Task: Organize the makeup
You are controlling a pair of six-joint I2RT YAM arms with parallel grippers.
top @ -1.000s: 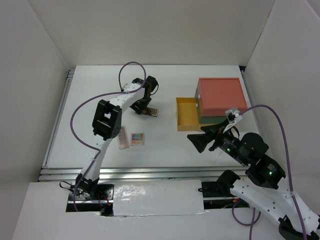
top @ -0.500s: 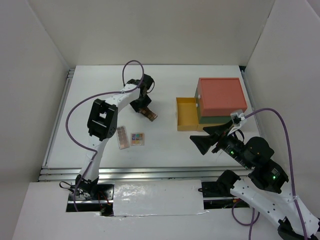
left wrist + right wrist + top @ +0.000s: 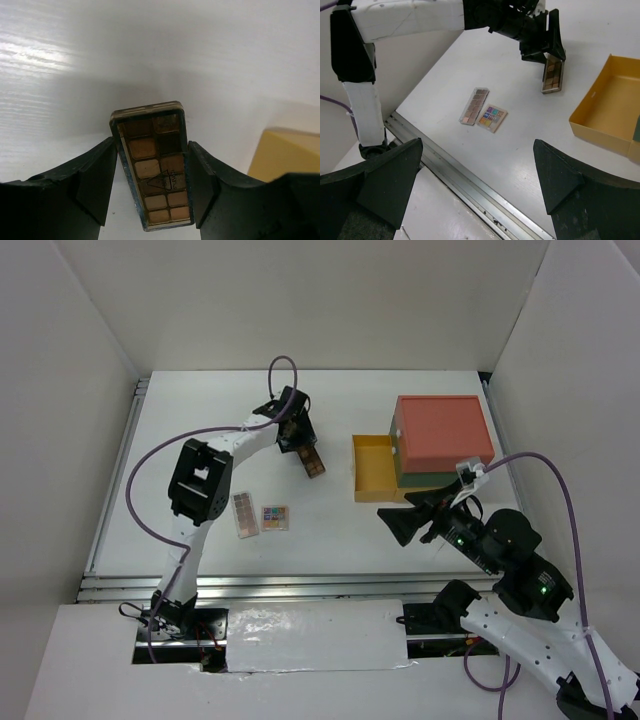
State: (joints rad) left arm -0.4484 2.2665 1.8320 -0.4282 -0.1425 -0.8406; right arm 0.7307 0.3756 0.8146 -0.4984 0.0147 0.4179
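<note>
My left gripper holds the palette and will next lift it to the right in the top view over the yellow drawer (image 3: 374, 468), then lower it, as that drawer is open and empty.
My left gripper (image 3: 152, 146) is shut on a long brown-pink eyeshadow palette (image 3: 152, 167), its fingers pressed to the two long sides. In the top view this gripper (image 3: 305, 452) holds the palette (image 3: 314, 463) tilted, just left of the open yellow drawer (image 3: 374, 468). A second long palette (image 3: 245, 514) and a small square multicoloured palette (image 3: 275, 517) lie side by side on the table nearer the front. My right gripper (image 3: 400, 523) hovers open over the front right of the table with nothing between its fingers. The right wrist view also shows the held palette (image 3: 553, 75).
The drawer box with a red top (image 3: 443, 430) stands at the right, its yellow drawer (image 3: 610, 105) pulled out to the left and empty where visible. A metal rail (image 3: 470, 185) runs along the table's front edge. White walls enclose the table.
My left gripper closed on the long palette, lifted it off the table and carried it right toward the yellow drawer. The right arm shifted only slightly.
</note>
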